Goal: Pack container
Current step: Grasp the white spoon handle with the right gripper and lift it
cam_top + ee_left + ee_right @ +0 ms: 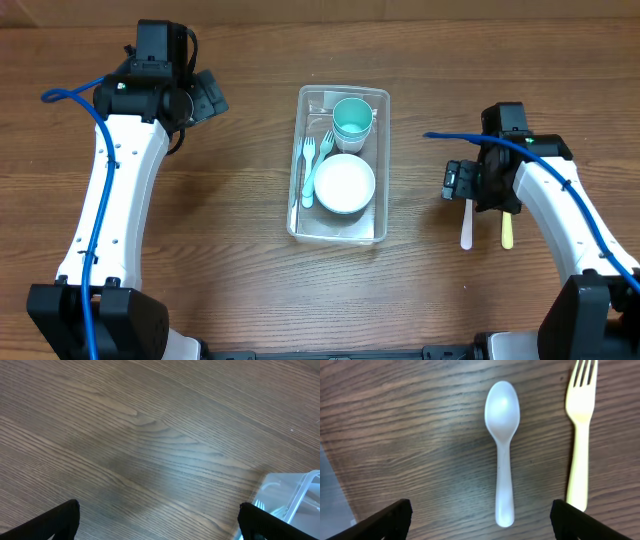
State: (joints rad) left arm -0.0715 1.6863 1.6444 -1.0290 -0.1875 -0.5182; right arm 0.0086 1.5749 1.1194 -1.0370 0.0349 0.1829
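The right gripper will next go down, fingers open, around the neck of the white spoon [503, 450], which lies on the tabletop below it.
The container [335, 231], a clear rectangular tub, sits mid-table and holds a teal cup [352, 120], a white bowl [344, 184] and two pale forks [310, 165]. To its right a white spoon [466, 228] and a yellow fork [507, 233] lie side by side on the wood. My right gripper [480, 195] hovers over them, open. In the right wrist view the spoon [503, 450] lies between the spread fingers of that gripper [480, 522], the yellow fork [580, 435] by the right finger. My left gripper [205, 95] is open at the far left, empty [160, 522].
In the left wrist view a corner of the container [295, 495] shows at the right edge, with bare wood grain elsewhere. Both white arms run down the table's sides, each with a blue cable [95, 110].
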